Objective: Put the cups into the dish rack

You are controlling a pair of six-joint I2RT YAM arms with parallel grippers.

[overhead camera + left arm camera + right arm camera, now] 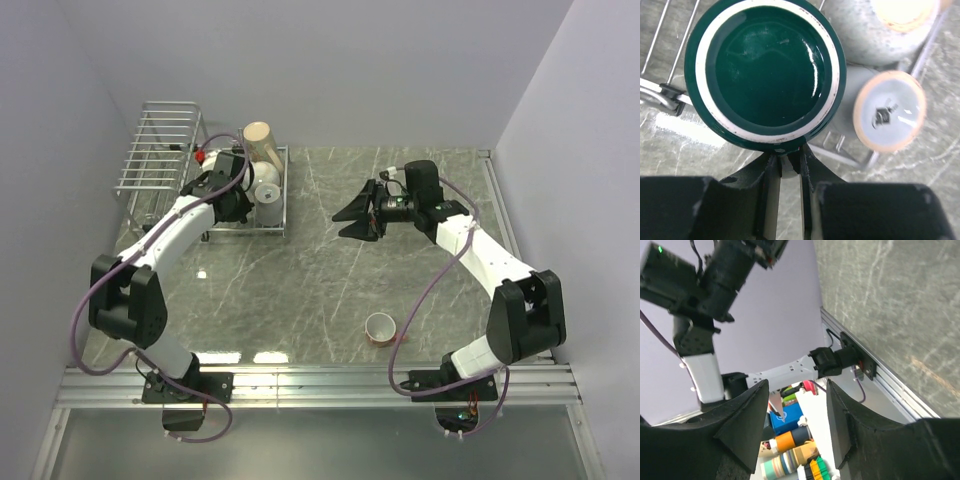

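My left gripper should next go down until the green cup rests on the tray wires beside the pale blue cup, which lie below, then release its handle.
The dish rack [158, 145] stands at the far left, its flat tray [284, 195] to the right of the barred section. My left gripper [232, 192] is over the tray and is shut on the handle side of the dark green cup [765, 70], which is bottom up with a white foot ring. Beside it in the tray are a pale blue cup [889, 111], bottom up, a pale cup [865, 35] and the taller beige cup [260, 138]. The small orange-red cup [381, 327] stands upright on the table near the front. My right gripper [356, 215] is open and empty above mid-table.
Rack wires [660, 92] run left of the green cup. The right wrist view looks sideways past the table's metal edge rail [875, 375] to boxes and tape rolls [790, 460] off the table. Walls close in the table at the back and sides.
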